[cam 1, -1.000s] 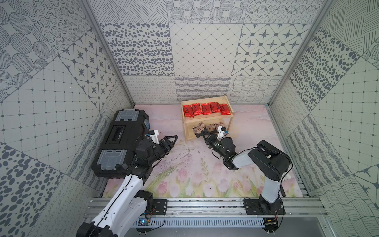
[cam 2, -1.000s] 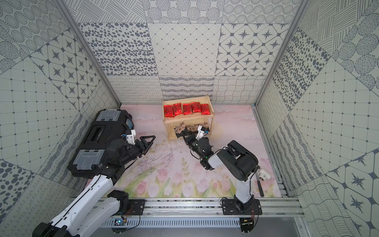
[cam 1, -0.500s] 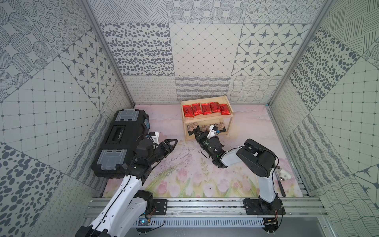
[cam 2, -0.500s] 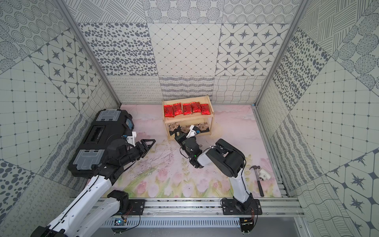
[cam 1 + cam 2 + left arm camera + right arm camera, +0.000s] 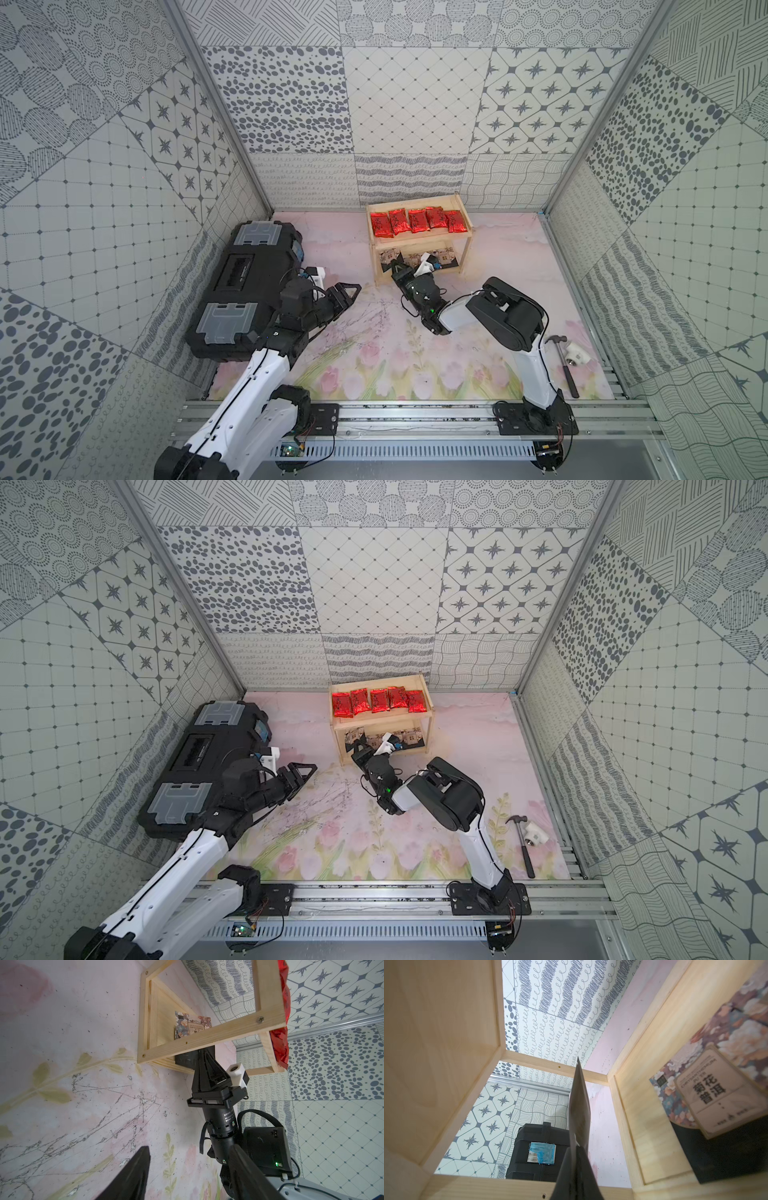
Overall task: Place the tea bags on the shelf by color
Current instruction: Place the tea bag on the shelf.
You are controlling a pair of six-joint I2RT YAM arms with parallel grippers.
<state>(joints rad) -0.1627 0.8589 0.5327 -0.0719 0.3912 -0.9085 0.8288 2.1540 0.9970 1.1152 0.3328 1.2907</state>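
Note:
My right gripper lowers toward the lower level's toolbox-side end [image 5: 382,264] [image 5: 646,1136] next and releases the thin black tea bag, because bare wood still shows beside the floral tea bags.
The pale wood shelf [image 5: 419,240] [image 5: 384,723] stands at the back of the mat. Several red tea bags [image 5: 417,220] [image 5: 378,700] lie in a row on its upper tier. Black floral tea bags [image 5: 446,255] [image 5: 708,1095] lie on the lower tier. My right gripper [image 5: 397,264] [image 5: 576,1151] reaches into the left end of the lower tier, shut on a black tea bag [image 5: 578,1109] seen edge-on. The left wrist view shows that held tea bag [image 5: 187,1059] at the shelf's [image 5: 207,1036] lower front edge. My left gripper [image 5: 353,289] [image 5: 190,1148] hovers open and empty over the mat, left of the shelf.
A large black toolbox [image 5: 249,286] [image 5: 195,766] lies along the left wall beside the left arm. A hammer [image 5: 567,365] [image 5: 524,845] and a small white block [image 5: 577,355] rest near the right wall. The pink floral mat [image 5: 374,340] covers the floor.
The right gripper has slid left along the lower tier with the black tea bag, and its elbow swung left, uncovering the hammer. The left gripper has barely moved.

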